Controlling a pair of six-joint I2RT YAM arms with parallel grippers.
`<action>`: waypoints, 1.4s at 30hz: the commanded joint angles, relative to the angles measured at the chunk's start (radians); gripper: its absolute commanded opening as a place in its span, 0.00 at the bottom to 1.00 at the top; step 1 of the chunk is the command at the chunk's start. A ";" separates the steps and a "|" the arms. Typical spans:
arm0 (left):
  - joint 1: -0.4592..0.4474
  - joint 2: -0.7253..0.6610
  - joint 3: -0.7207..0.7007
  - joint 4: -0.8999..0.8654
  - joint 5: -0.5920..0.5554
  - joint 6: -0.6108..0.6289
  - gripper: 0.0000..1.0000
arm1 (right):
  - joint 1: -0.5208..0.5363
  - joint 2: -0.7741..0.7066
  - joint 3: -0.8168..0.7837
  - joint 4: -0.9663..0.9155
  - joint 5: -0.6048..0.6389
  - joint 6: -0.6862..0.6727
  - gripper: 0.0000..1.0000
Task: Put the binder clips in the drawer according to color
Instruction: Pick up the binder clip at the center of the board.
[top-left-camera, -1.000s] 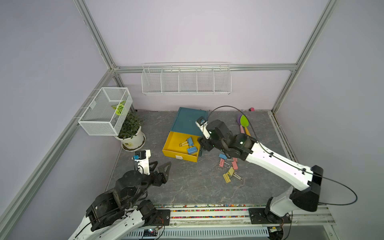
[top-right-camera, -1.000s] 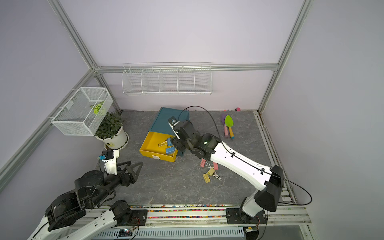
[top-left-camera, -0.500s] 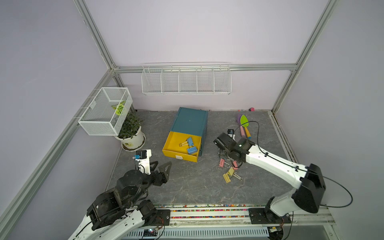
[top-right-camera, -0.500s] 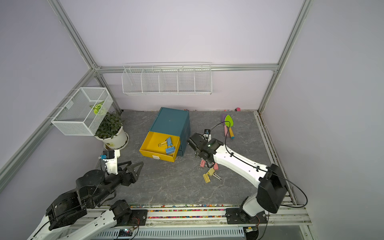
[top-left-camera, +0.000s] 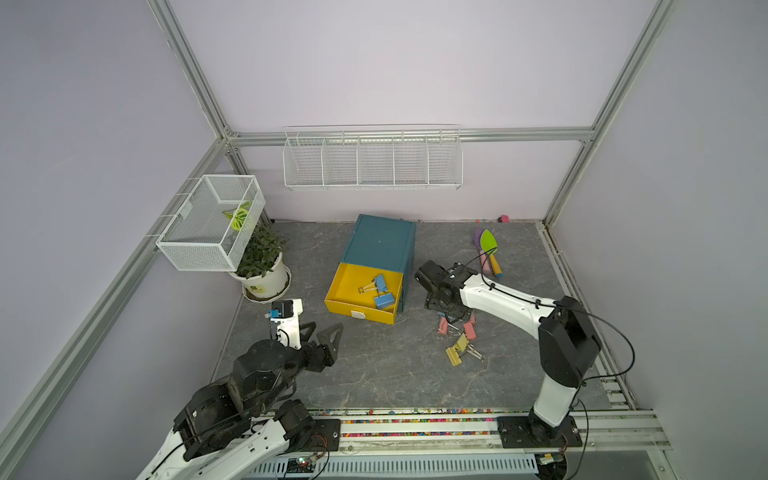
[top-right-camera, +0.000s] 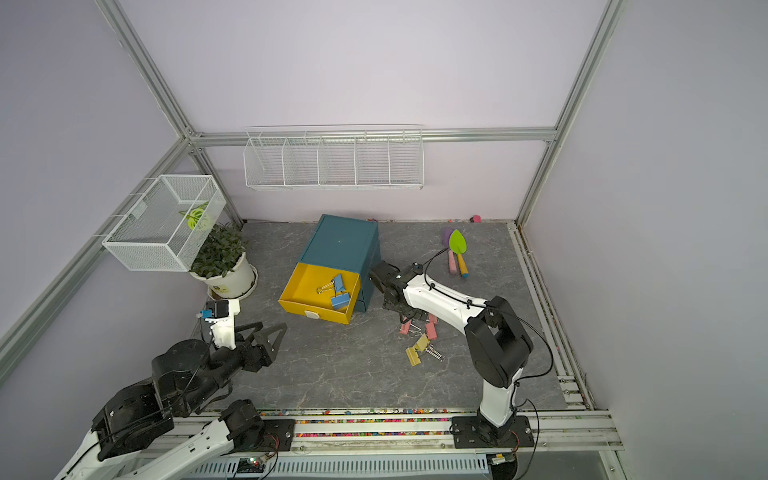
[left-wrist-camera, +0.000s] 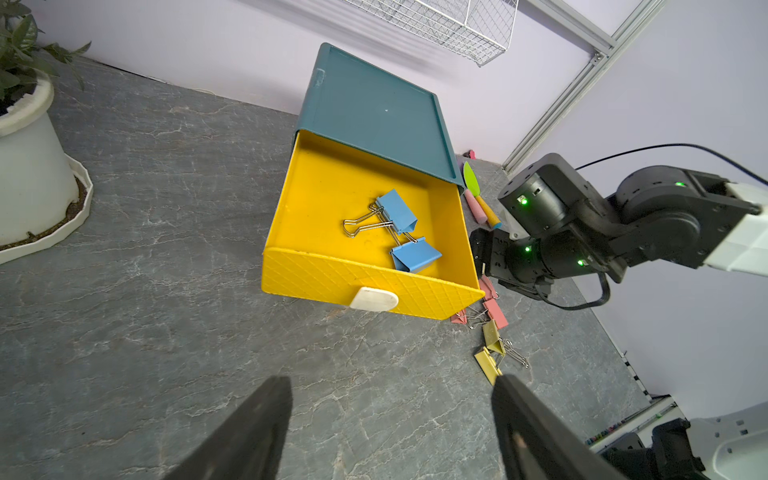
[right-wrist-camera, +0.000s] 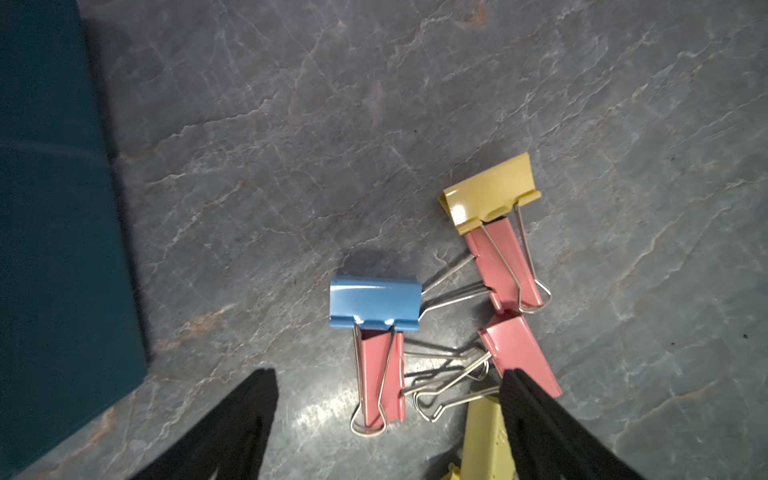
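Observation:
Next, my right gripper lowers its open fingers astride the body of the blue clip (right-wrist-camera: 374, 303) below it and closes, since the drawer already holds blue clips.
The teal drawer cabinet (top-left-camera: 382, 245) has its yellow top drawer (top-left-camera: 347, 297) pulled out, and two blue binder clips (top-left-camera: 380, 282) (left-wrist-camera: 415, 257) lie inside. To its right, loose binder clips lie in a heap on the floor. My right gripper (right-wrist-camera: 387, 375) hangs open just above them with nothing between its fingers. In the right wrist view a blue clip (right-wrist-camera: 375, 301) lies ahead of the jaws, a pink clip (right-wrist-camera: 382, 374) between them, with other pink (right-wrist-camera: 507, 266) and yellow clips (right-wrist-camera: 490, 195) beside. My left gripper (left-wrist-camera: 390, 379) is open and empty, left of the drawer front.
A potted plant (top-left-camera: 262, 270) and a wire basket (top-left-camera: 208, 224) stand at the left. Two toy shovels (top-left-camera: 488, 253) lie at the back right, and a wire rack (top-left-camera: 372, 160) hangs on the rear wall. The cabinet's side wall (right-wrist-camera: 50, 208) is close to my right gripper.
My right arm has drawn back from the yellow drawer, come down over the loose clips and opened its jaws wider. The left arm has not moved.

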 joint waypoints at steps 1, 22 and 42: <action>0.004 -0.009 -0.008 0.007 -0.010 0.003 0.81 | -0.026 0.028 -0.027 0.081 -0.034 -0.012 0.88; 0.004 -0.005 -0.010 0.012 -0.005 0.006 0.81 | -0.054 0.110 -0.106 0.173 -0.092 0.015 0.73; 0.004 -0.007 -0.012 0.012 -0.005 0.005 0.81 | -0.022 0.009 -0.076 0.065 -0.025 0.026 0.50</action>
